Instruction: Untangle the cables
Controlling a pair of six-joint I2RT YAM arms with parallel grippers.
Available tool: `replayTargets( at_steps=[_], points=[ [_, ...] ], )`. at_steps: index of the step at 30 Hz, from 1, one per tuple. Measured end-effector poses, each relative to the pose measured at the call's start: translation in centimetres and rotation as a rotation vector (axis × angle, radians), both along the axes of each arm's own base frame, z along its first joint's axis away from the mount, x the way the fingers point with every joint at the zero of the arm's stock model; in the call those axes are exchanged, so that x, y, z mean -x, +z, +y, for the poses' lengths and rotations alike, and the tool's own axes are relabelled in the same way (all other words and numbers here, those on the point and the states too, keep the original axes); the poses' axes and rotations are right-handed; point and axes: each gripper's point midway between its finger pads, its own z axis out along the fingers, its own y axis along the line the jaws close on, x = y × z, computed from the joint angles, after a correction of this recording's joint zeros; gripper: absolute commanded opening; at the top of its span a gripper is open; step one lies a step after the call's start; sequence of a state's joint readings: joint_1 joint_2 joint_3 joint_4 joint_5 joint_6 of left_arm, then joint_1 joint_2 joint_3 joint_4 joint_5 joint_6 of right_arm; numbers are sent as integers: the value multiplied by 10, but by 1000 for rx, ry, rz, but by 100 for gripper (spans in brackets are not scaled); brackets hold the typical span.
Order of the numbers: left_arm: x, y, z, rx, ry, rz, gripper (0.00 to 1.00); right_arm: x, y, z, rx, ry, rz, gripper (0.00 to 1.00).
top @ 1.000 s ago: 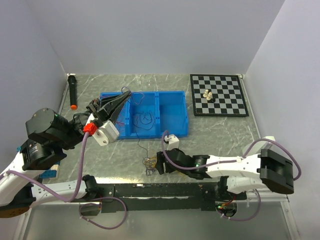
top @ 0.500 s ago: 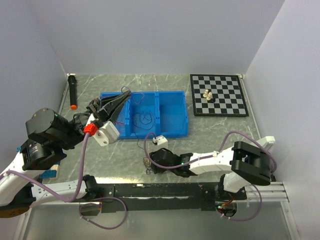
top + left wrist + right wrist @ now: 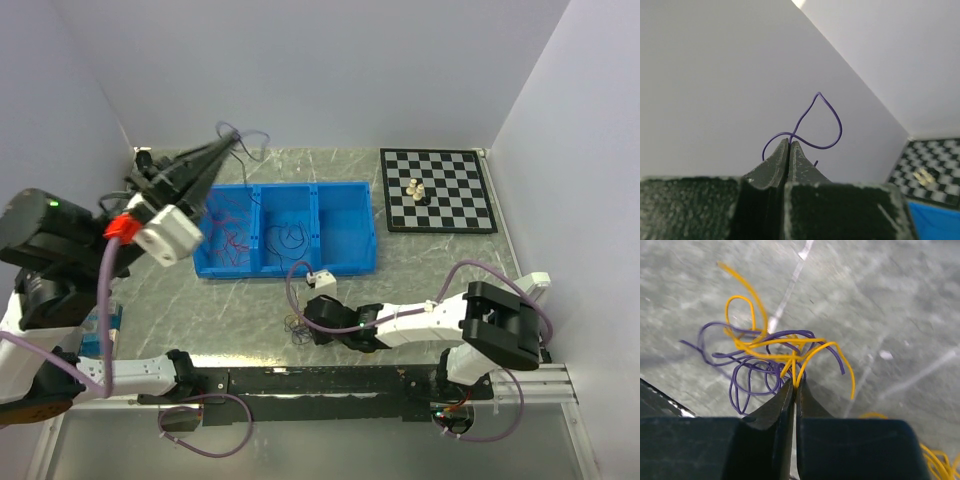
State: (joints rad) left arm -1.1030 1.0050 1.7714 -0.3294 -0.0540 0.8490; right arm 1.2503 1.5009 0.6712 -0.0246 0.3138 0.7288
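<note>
Dark cables are already in the tray's middle section (image 3: 289,216), so my left gripper will move over it, tilt down and lower to let go of the purple cable there.
A small tangle of purple and yellow cables (image 3: 765,357) lies on the marble table near the front edge, also seen from above as the tangle (image 3: 293,327). My right gripper (image 3: 794,382) is shut on a yellow cable (image 3: 790,341) of that tangle, low over the table (image 3: 300,325). My left gripper (image 3: 232,141) is raised high over the back left, shut on a single purple cable (image 3: 819,94) that loops above its tips (image 3: 790,142). Red cables (image 3: 230,225) lie in the left compartment of the blue tray (image 3: 345,265), and dark ones (image 3: 290,237) in the middle compartment.
A chessboard (image 3: 450,205) with a few pieces (image 3: 417,190) lies at the back right. A black marker (image 3: 143,160) sits by the left wall, partly hidden by my left arm. More yellow cable (image 3: 940,457) shows at the right wrist view's lower right. Walls close three sides.
My left gripper rose from the blue tray up and back, carrying the purple cable. My right gripper moved left onto the tangle and shut on a yellow cable.
</note>
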Motion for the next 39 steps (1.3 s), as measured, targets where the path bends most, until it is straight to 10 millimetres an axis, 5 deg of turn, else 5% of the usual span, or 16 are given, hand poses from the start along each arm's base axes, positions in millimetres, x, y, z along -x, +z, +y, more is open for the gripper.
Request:
replayTargets(
  at_steps=[10, 16, 20, 31, 35, 39],
  points=[
    [25, 93, 58, 231, 156, -380, 1, 20, -10, -38, 17, -68, 78, 0],
    [27, 107, 58, 283, 194, -467, 1, 39, -10, -46, -26, -65, 102, 0],
    [16, 87, 36, 253, 176, -439, 1, 47, -8, -50, -41, -44, 103, 0],
    [-36, -11, -41, 97, 150, -237, 1, 50, 9, -51, -132, -24, 80, 0],
    [-64, -47, -51, 52, 191, -172, 1, 50, 13, -51, -157, -23, 75, 0],
    [-91, -59, -49, 65, 240, -121, 1, 50, 14, -52, -175, -25, 72, 0]
  ],
)
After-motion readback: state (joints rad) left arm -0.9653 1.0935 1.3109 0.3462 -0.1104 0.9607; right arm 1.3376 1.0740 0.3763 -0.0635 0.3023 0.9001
